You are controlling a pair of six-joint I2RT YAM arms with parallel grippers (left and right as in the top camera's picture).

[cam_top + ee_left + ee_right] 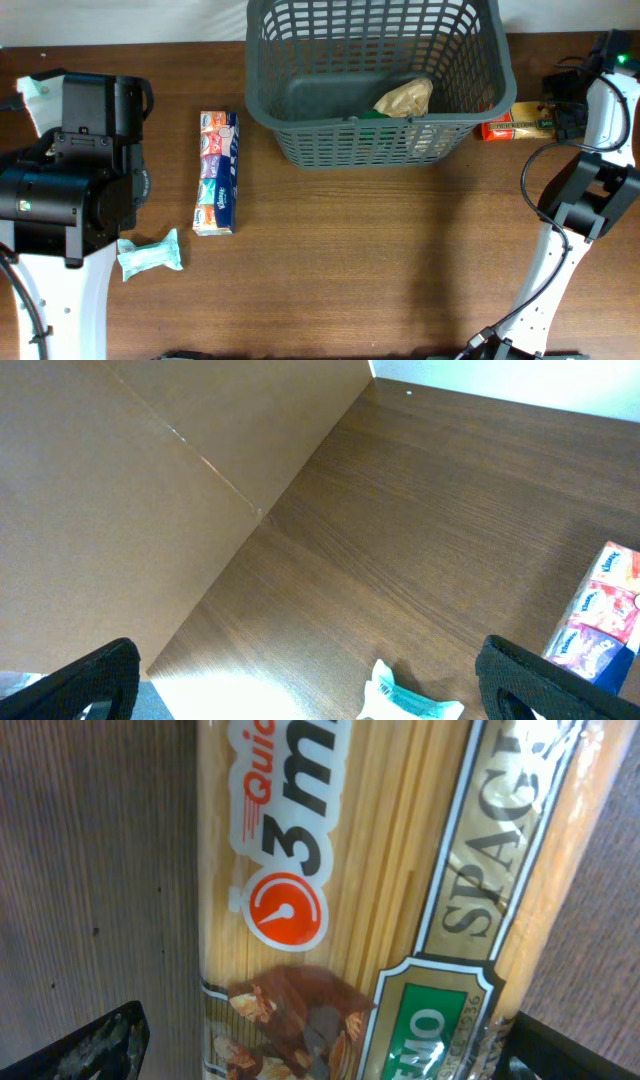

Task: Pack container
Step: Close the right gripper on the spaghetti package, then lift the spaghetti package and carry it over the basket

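My right gripper stays over the spaghetti pack (518, 125) next and closes its fingers across the green-labelled part, because one open finger already stands on each side.
The container (300, 120), a dark grey lattice basket, stands at the table's far middle. It holds a brown bag (405, 98) and something green. A spaghetti pack (518, 125) lies on the table against the basket's right side. It fills the right wrist view (360, 870). My right gripper (330, 1050) is open, one finger on each side of the pack, and also shows in the overhead view (558, 118). My left gripper (310, 695) is wide open high above a small teal and white packet (410, 705), not touching it.
A long strip of tissue packs (217, 172) lies left of the basket and shows in the left wrist view (600, 615). The teal packet (150, 255) lies beside the left arm (70, 170). The white piece at the far left is part of the left arm.
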